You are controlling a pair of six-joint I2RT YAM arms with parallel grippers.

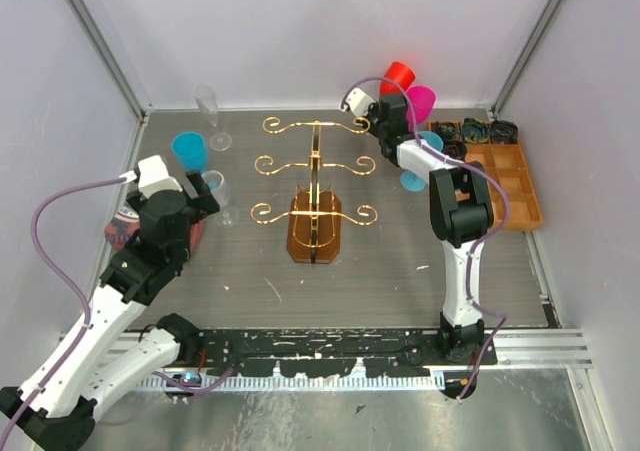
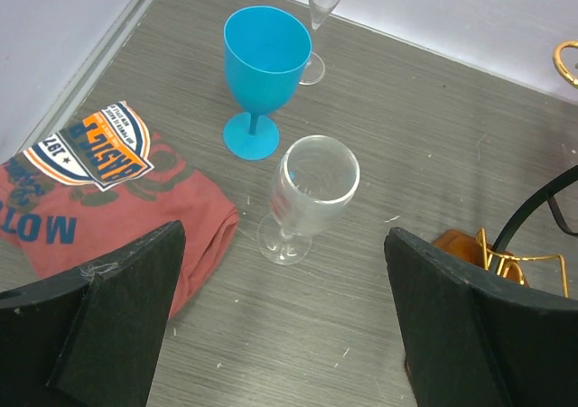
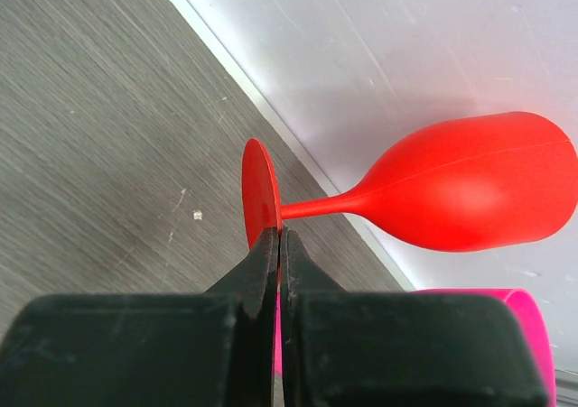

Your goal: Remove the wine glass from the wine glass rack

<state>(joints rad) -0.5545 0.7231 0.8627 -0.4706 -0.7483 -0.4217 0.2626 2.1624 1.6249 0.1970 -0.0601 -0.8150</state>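
The red glass's foot is held off the table. My right gripper will next lower the glass toward the rack, onto empty table.
The wine glass rack is a gold wire stand on a brown base in the middle of the table; I see no glass hanging on its arms. My right gripper is at the far right of the rack's top arm, shut on the foot of a red wine glass. In the right wrist view the gripper pinches the foot's rim and the red glass lies sideways against the back wall. My left gripper is open and empty, above a clear wine glass standing on the table.
A blue glass, a clear flute and a folded red shirt lie at the left. A pink glass and another blue glass stand near the right arm. An orange-brown compartment tray sits at the far right.
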